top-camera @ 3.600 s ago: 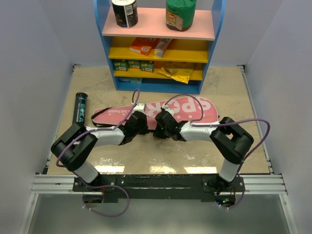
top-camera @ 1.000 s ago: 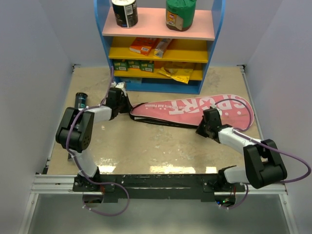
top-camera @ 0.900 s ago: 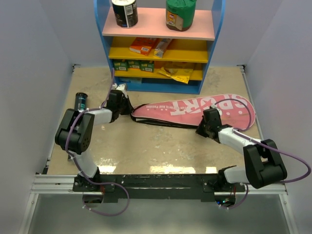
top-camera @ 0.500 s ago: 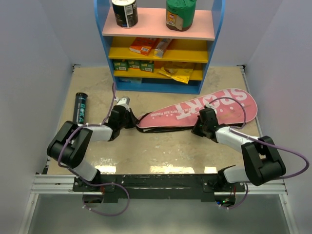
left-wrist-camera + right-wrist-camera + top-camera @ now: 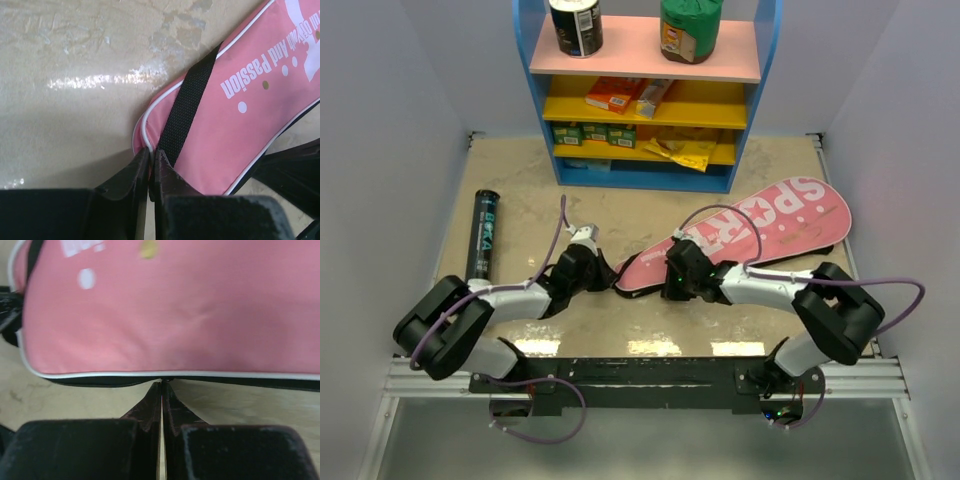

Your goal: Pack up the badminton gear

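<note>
The left gripper draws the slanted bag's white-piped end back toward the metal bar next and releases it there, since bare tabletop lies back of the gripper.
The large pink racket-shaped bag (image 5: 770, 222) with white lettering lies slanted across the table, its narrow end near the front. My left gripper (image 5: 609, 273) is shut on the white-piped tip of that narrow end (image 5: 150, 150), next to the bag's black strap (image 5: 189, 105). My right gripper (image 5: 672, 283) is shut at the bag's black near edge (image 5: 161, 383), under the pink face (image 5: 180, 315). The long black tube (image 5: 485, 234) lies on the table at the left, apart from both grippers. No rackets or shuttlecocks are in view.
The blue-yellow shelf unit (image 5: 645, 150) with small boxes and packets stands at the back centre, two jars on its top. Side walls close the table left and right. The metal rail (image 5: 640, 375) with the arm bases runs along the front.
The bag has swung round and come nearer, its narrow end now near the front centre. My left gripper moved right and nearer with that end. My right gripper moved left along the bag's near edge.
</note>
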